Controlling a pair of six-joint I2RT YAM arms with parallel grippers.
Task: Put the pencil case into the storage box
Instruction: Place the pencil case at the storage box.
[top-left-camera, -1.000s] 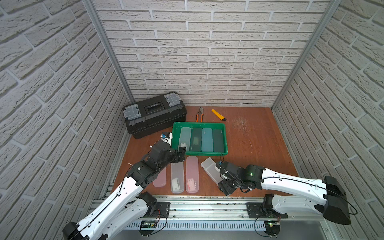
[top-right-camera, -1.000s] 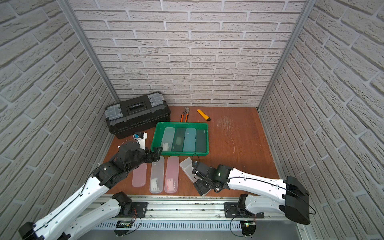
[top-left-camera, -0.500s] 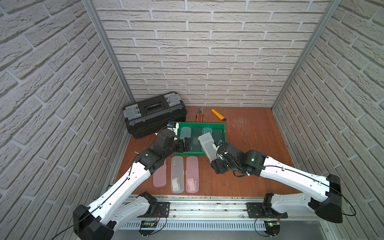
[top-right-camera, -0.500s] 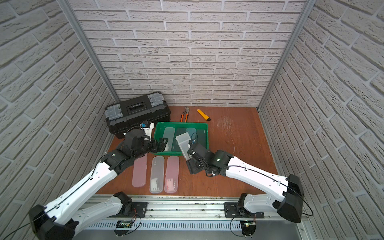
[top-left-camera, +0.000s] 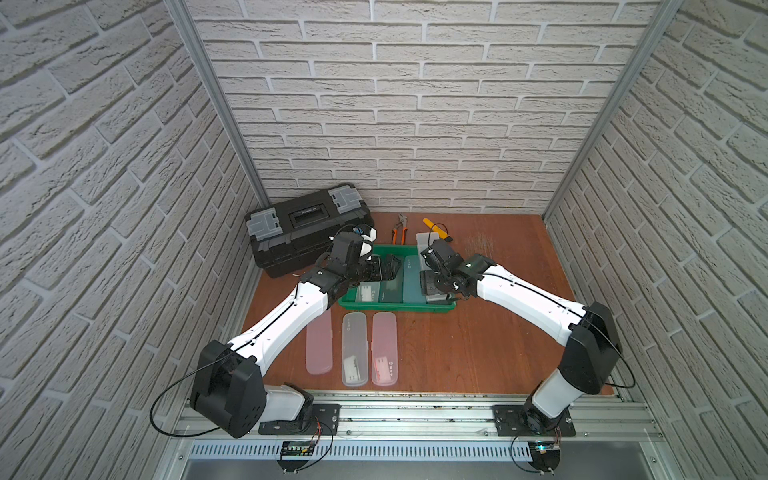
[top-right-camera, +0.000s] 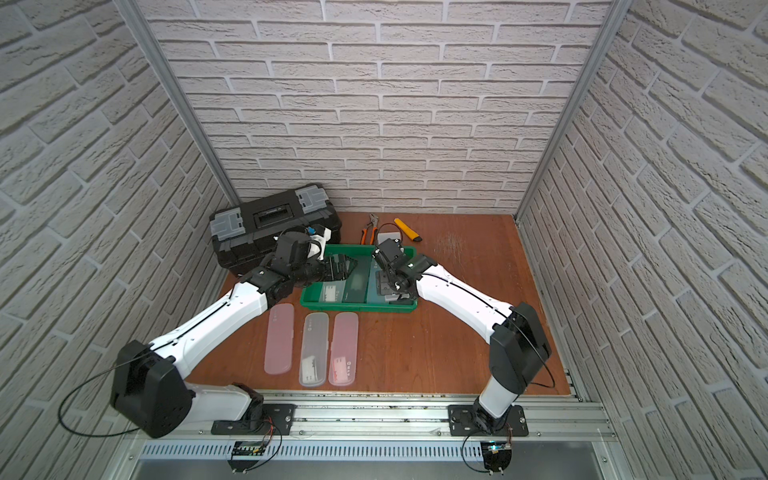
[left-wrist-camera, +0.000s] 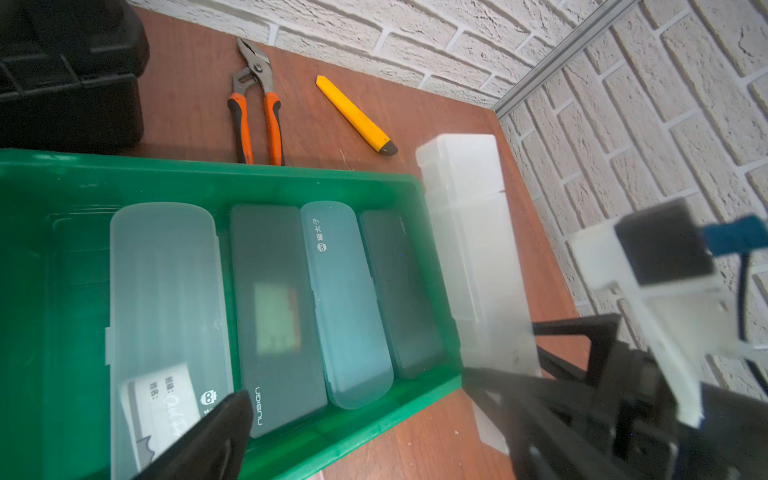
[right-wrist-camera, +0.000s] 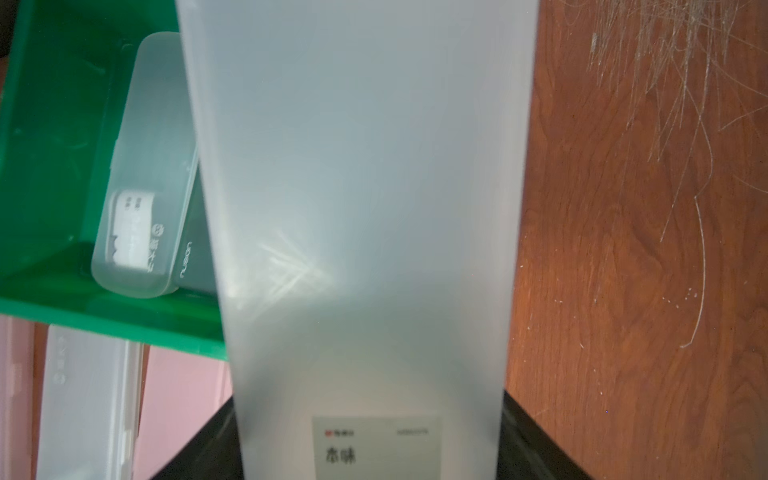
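Observation:
The white case still hangs above the tray's rim. Next, the right gripper lowers into the tray, onto the dark case at the tray's end (top-right-camera: 404, 301), and releases the white case.
The storage box (top-left-camera: 395, 308) is a green tray with several pencil cases lying side by side in it. My right gripper (top-left-camera: 432, 270) is shut on a frosted white pencil case (top-left-camera: 424, 241) and holds it in the air over the tray's right edge. The right wrist view is filled by that case (right-wrist-camera: 365, 208), gripped near its labelled end between black fingers (right-wrist-camera: 536, 440). My left gripper (top-left-camera: 384, 269) hangs open and empty over the tray's left half. In the left wrist view its jaws (left-wrist-camera: 365, 415) stand wide above the tray's rim (left-wrist-camera: 208, 172), with the held case (left-wrist-camera: 469, 249) alongside.
A black toolbox (top-left-camera: 307, 228) stands behind the tray at the left. Orange-handled pliers (top-left-camera: 400, 232) and a yellow utility knife (top-left-camera: 432, 227) lie near the back wall. In front of the tray lie three cases: pink (top-left-camera: 319, 345), clear (top-left-camera: 354, 349), pink (top-left-camera: 384, 347).
My right gripper lifted the frosted case off the table in front of the tray and carried it back over the tray's right edge. The left arm reached forward over the tray.

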